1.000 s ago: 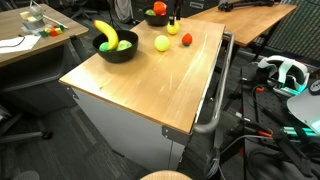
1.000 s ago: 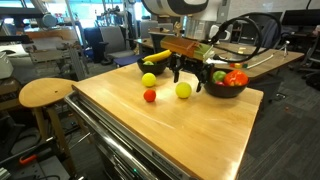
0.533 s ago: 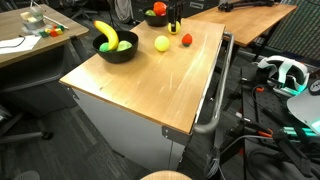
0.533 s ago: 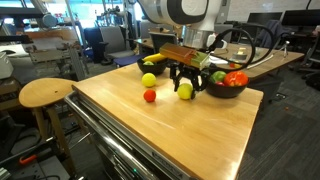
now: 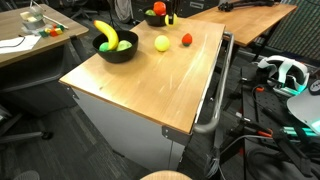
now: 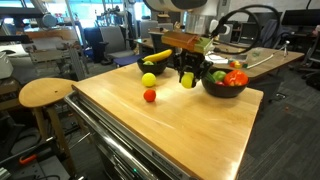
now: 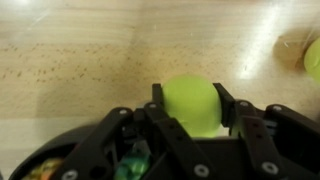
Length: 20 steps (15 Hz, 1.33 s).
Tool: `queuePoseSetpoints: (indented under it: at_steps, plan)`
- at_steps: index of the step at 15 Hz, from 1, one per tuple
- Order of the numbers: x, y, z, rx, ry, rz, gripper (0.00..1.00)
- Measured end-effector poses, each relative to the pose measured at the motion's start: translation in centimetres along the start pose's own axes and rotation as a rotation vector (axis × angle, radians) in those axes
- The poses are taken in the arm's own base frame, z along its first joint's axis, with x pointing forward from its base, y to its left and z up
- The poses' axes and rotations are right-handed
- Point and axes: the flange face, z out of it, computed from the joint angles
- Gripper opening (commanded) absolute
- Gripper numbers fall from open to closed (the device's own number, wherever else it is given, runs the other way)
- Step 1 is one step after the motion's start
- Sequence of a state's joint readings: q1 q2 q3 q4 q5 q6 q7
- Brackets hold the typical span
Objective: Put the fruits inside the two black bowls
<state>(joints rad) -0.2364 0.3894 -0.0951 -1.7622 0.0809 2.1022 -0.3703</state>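
My gripper holds the fruit outside the rim of the bowl of red and green fruits, so next it should rise, carry the fruit over that bowl and lower it to release.
My gripper (image 7: 191, 100) is shut on a yellow-green round fruit (image 7: 190, 108), one finger pressed on each side, and holds it just above the wooden table beside a black bowl (image 6: 226, 90) that carries red and green fruits. In an exterior view the gripper (image 6: 187, 78) hangs left of that bowl. The other black bowl (image 5: 115, 50) holds the yellow banana (image 5: 106, 33) and a green ball. Another yellow-green fruit (image 6: 148, 79) and a small red fruit (image 6: 150, 96) lie loose on the table between the bowls.
The wooden tabletop (image 5: 150, 85) ends in a metal handle rail (image 5: 215, 95) on one side. A round wooden stool (image 6: 45, 92) stands by the table. Desks, cables and a headset (image 5: 285, 72) surround it.
The jaws have shut on the yellow-green fruit that lay on the table. The gripper has risen a little with it and moved toward the bowl of red and green fruits.
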Motion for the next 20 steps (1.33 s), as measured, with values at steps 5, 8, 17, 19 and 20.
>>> queuePoseSetpoints:
  at_steps: [5,8,17,19,20]
  plan:
    - [2.7,0.5,-11.7,-0.037,0.166,0.019,0.26]
    - [4.6,1.4,-13.1,-0.058,0.161,0.066,0.26]
    - [10.4,3.8,-6.1,-0.092,0.058,0.165,0.78]
    - [10.7,4.3,-5.5,-0.09,0.042,0.173,0.85]
    - [10.8,4.4,-5.5,-0.089,0.034,0.175,0.94]
